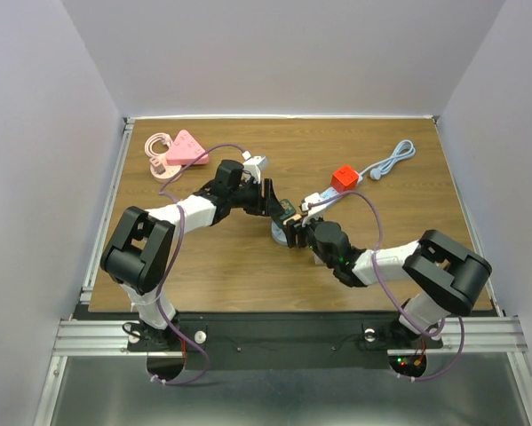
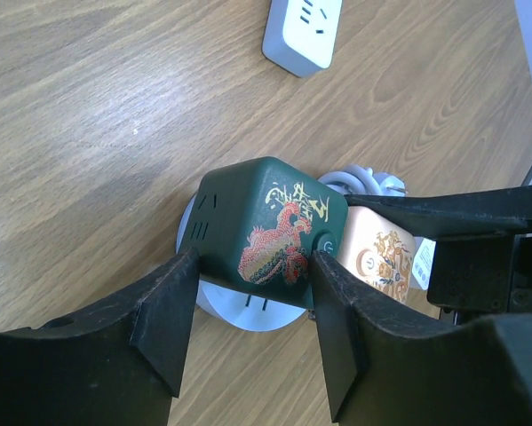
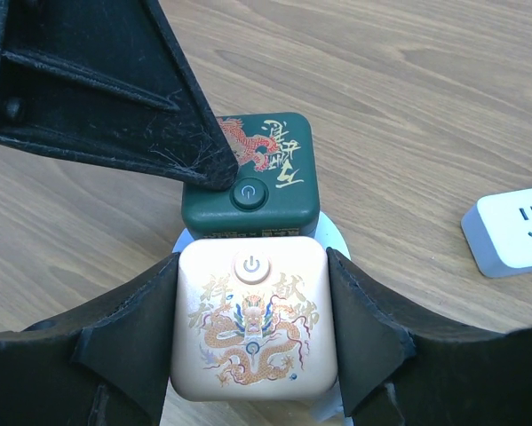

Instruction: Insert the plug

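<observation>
I should next move my right gripper to the left in the top view, sliding the base along with the cube, and let go of the cube, because the peach cube (image 3: 252, 324) stands on the white base.
A dark green cube plug (image 2: 266, 222) with a red and gold dragon is tilted over a white round socket base (image 2: 248, 319). Two slots of the base show just beside it. My left gripper (image 2: 255, 266) is shut on the green plug. Right beside it a peach cube (image 3: 252, 324) with a dragon and a power button stands on the same base (image 3: 332, 240). My right gripper (image 3: 252, 266) is shut on the peach cube. In the top view both grippers, left (image 1: 279, 211) and right (image 1: 294, 232), meet at the table's middle.
A white power strip (image 2: 303, 31) lies just beyond, and shows at the right in the right wrist view (image 3: 510, 231). A red cube (image 1: 344, 177) with a white cable lies at the back right. A pink triangular socket (image 1: 186, 146) lies at the back left.
</observation>
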### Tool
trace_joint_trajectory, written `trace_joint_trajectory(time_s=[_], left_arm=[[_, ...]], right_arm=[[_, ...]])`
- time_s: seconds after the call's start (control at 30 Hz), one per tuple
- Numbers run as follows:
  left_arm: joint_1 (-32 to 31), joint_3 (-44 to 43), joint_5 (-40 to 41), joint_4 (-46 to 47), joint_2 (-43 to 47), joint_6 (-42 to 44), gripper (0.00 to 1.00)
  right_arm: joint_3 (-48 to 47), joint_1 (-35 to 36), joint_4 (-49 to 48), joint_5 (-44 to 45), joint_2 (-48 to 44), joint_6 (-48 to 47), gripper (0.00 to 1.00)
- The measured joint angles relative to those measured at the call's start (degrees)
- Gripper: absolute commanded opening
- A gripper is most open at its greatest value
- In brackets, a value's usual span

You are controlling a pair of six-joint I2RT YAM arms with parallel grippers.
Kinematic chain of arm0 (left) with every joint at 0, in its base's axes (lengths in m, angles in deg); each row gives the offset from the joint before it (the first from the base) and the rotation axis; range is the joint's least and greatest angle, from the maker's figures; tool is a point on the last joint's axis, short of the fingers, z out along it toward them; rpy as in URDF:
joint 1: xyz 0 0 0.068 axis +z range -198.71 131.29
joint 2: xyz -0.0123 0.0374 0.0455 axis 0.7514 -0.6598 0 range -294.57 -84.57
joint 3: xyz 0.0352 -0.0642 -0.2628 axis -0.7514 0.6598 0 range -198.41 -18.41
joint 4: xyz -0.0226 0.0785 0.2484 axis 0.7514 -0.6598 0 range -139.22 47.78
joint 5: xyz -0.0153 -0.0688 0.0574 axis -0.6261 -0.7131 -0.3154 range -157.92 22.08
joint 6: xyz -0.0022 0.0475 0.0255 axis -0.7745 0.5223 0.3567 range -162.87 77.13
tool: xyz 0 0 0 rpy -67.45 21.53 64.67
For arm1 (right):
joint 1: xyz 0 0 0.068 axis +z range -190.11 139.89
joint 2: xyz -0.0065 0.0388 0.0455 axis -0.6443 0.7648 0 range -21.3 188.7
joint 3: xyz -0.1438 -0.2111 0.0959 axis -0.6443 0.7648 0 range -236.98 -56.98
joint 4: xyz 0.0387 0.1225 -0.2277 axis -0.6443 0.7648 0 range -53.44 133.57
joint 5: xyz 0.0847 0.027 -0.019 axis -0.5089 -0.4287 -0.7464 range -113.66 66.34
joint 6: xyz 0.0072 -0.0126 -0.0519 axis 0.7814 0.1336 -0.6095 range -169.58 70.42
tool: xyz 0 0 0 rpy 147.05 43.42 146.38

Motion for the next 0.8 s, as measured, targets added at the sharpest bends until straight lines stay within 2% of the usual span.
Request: trace_joint_trajectory(time_s=[0.3,0.33,0.4,0.43,0.57,0.6,0.8], left_arm=[[0.00,0.00,0.15,0.48,0.00,0.04,0.58],[-0.02,0.02,0.20,0.57,0.00,0.04,0.60],[-0.02,0.02,0.35,0.61,0.00,0.02,0.70],[-0.07,0.04,0.68,0.57,0.00,0.11,0.80],[-0.24,0.07,2.71,-0.83,0.15,0.26,0.92],[-0.24,0.00,3.56,-1.62,0.44,0.39,0.98],[0.68,-0.39,8.37,-7.39,5.46,1.60,0.99]], right_arm=[[0.81,2.19,-3.19,4.52,2.16,0.46,0.00],[0.87,2.27,-3.39,4.79,2.19,0.57,0.00],[0.92,2.43,-3.74,5.16,2.19,0.68,0.00],[0.90,2.54,-3.82,5.46,2.25,0.70,0.01],[0.00,2.91,-3.56,6.45,2.47,0.68,0.00],[-0.31,3.02,-3.13,6.73,2.54,0.63,0.01],[-4.96,3.74,0.02,6.95,4.94,0.04,0.00]])
